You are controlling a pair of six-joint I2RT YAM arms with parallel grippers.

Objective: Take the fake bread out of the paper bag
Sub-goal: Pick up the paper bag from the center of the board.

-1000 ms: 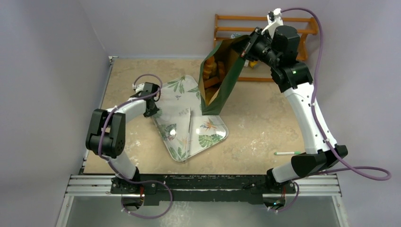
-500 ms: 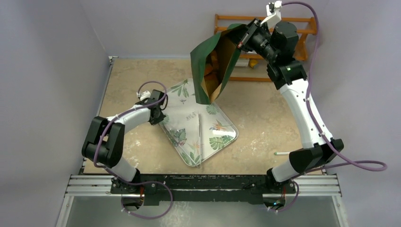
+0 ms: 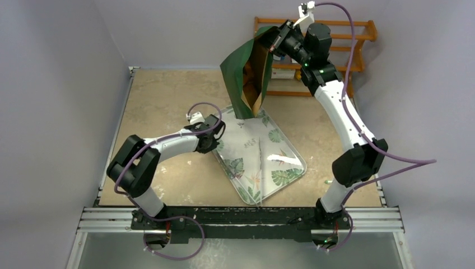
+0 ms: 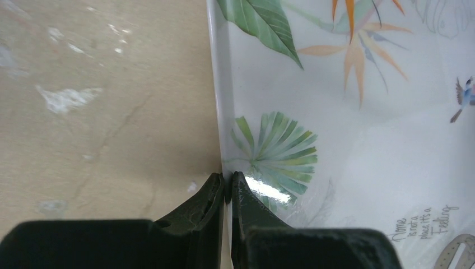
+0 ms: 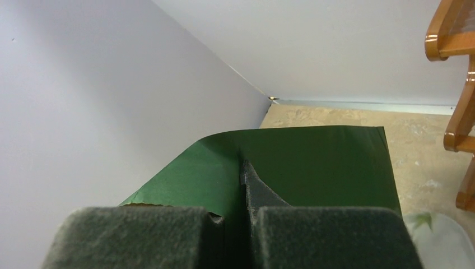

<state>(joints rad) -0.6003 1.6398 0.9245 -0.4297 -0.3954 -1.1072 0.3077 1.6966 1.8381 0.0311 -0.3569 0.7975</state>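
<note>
The left gripper should slide the tray's rim to the right in the top view and slightly outward, then open, because the bag (image 3: 236,73) hangs over the tray's far corner.
My right gripper (image 3: 274,42) is shut on an edge of the dark green paper bag (image 3: 236,73) and holds it in the air, tilted. The bag's lower end hangs just over the far corner of the leaf-patterned tray (image 3: 280,147), and its brown inside (image 3: 259,70) faces the camera. The fake bread is hidden in the bag. In the right wrist view the gripper (image 5: 245,168) pinches the green paper (image 5: 325,162). My left gripper (image 3: 215,142) is shut on the tray's left rim; in the left wrist view it (image 4: 227,182) clamps the white rim (image 4: 219,84).
A wooden rack (image 3: 347,35) stands against the back wall behind the right arm and shows in the right wrist view (image 5: 462,106). A white and green pen (image 3: 326,182) lies on the table by the right arm's elbow. Walls close in at the left and back.
My left gripper has dragged the tray to the right and nearer. My right gripper has swung the bag a little left and farther back.
</note>
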